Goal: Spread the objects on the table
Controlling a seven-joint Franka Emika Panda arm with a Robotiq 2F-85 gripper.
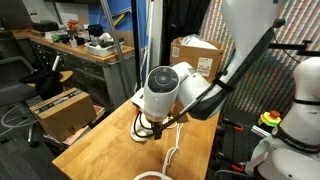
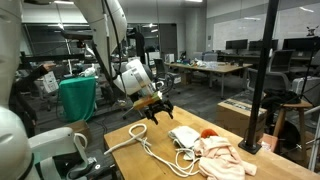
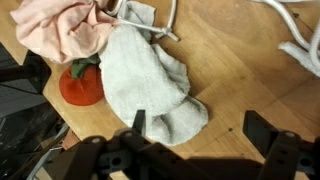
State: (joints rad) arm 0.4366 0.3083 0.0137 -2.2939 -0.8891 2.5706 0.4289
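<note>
I will next move my gripper down and toward the white-grey cloth's near end (image 2: 176, 132) (image 3: 187, 121) to close, because the cloth's near end reaches only partway between my open fingers.
My gripper (image 2: 157, 108) hangs open and empty above the wooden table (image 2: 130, 165); it also shows in an exterior view (image 1: 150, 126). In the wrist view its two fingers (image 3: 200, 130) spread wide over the end of a white-grey cloth (image 3: 145, 80), which lies partly between them. A pink cloth (image 3: 60, 28) lies bunched against that cloth, and a red round object (image 3: 82, 85) sits beside them. A white rope (image 3: 300, 45) lies in loops. In an exterior view the rope (image 2: 140, 140), the white cloth (image 2: 185, 136), the red object (image 2: 208, 132) and the pink cloth (image 2: 222, 158) lie close together.
The table edge (image 3: 40, 110) runs close to the red object. Cardboard boxes (image 1: 62, 108) stand on the floor beside the table. A black pole (image 2: 262, 80) rises at the table's far corner. Desks and chairs fill the room behind.
</note>
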